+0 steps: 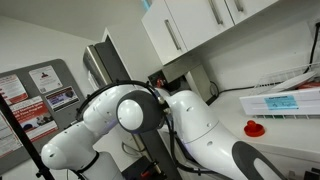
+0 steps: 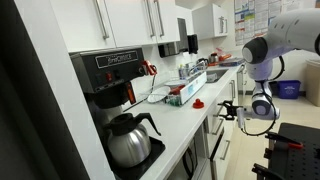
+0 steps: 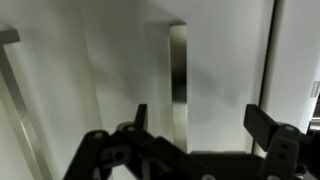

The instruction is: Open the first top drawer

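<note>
My gripper stays nearly in place at the drawer front next and closes both fingers onto the brushed-metal handle, which already lies between them.
In the wrist view a white drawer front [image 3: 225,60] fills the frame, with a long brushed-metal handle [image 3: 177,75] on it. My gripper [image 3: 200,122] is open, and the handle lies between its two black fingers, nearer one of them. I cannot tell whether a finger touches it. In an exterior view the gripper [image 2: 229,110] sits against the top of the white lower cabinet fronts [image 2: 216,138], just under the counter edge. In an exterior view the arm [image 1: 150,115] fills the foreground and hides the drawers.
On the counter [image 2: 190,125] stand a coffee machine [image 2: 108,75] with a steel pot [image 2: 127,140], a box [image 2: 186,92] and a red lid [image 2: 198,103]. Wall cabinets [image 2: 130,20] hang above. A second handle edge [image 3: 10,40] shows beside the drawer.
</note>
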`<state>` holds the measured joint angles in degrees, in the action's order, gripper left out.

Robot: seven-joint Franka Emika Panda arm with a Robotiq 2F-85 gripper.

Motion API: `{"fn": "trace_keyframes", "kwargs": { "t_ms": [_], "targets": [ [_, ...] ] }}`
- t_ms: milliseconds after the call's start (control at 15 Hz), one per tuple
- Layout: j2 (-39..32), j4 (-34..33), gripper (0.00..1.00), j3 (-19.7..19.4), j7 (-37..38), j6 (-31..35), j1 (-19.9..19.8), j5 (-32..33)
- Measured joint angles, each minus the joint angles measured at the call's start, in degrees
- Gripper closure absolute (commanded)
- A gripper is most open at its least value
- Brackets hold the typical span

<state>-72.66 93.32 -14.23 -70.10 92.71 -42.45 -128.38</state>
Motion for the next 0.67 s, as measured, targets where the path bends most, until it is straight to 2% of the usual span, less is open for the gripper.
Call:
{"fn": "trace_keyframes", "kwargs": {
  "t_ms": [667],
  "targets": [
    [-1.43, -0.98, 0.99, 0.11, 0.00, 0.02, 1.01, -1.43]
  ]
}}
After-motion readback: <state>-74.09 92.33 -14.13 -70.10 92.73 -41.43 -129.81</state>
